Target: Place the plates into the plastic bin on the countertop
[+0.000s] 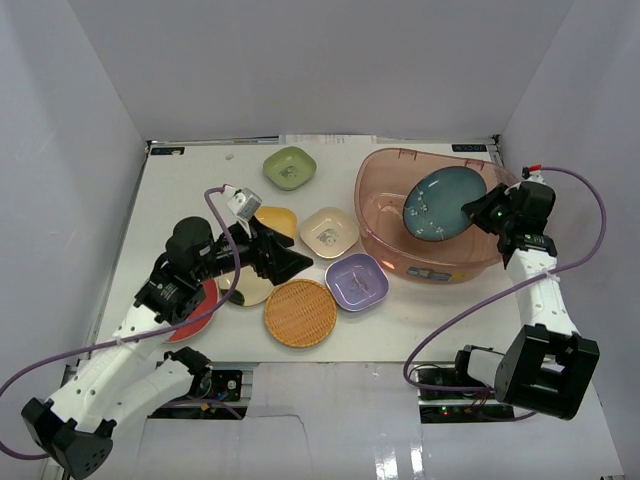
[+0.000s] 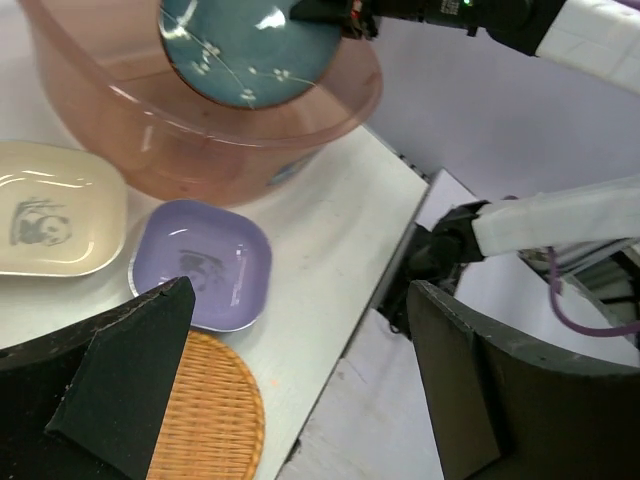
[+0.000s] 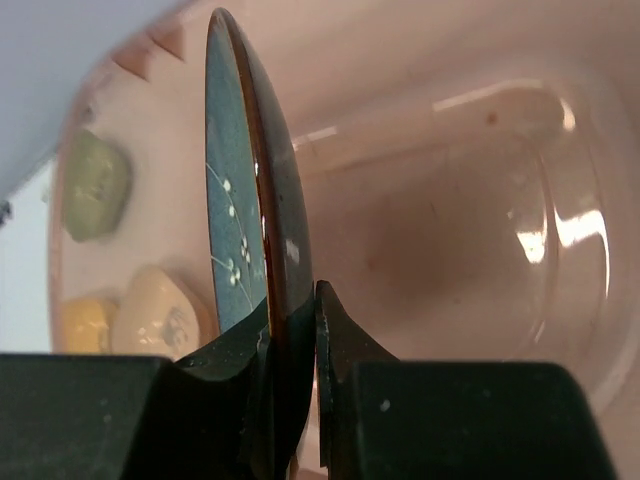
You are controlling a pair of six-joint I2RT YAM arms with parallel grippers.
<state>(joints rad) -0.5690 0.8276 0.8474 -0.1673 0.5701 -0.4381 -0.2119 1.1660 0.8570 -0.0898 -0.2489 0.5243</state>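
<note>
My right gripper will next move down and left in the top view, to the bin's bare bottom, and release the teal plate's rim.
The pinkish plastic bin (image 1: 440, 268) stands at the right of the white countertop (image 1: 190, 190). My right gripper (image 1: 478, 212) is shut on the rim of a teal round plate (image 1: 443, 203), holding it tilted on edge inside the bin. In the right wrist view the teal plate (image 3: 245, 200) stands upright between the right gripper's (image 3: 293, 330) two fingers. My left gripper (image 1: 290, 262) hangs open and holds nothing, above the lavender plate (image 2: 200, 262) and the woven orange plate (image 2: 205, 420). On the counter lie green (image 1: 290, 167), yellow (image 1: 275, 220) and cream (image 1: 329, 231) square plates.
A red plate (image 1: 195, 310) and a pale round plate (image 1: 250, 290) lie partly under the left arm. White walls close off the counter on three sides. The counter's near edge (image 2: 370, 300) drops off in front of the lavender plate.
</note>
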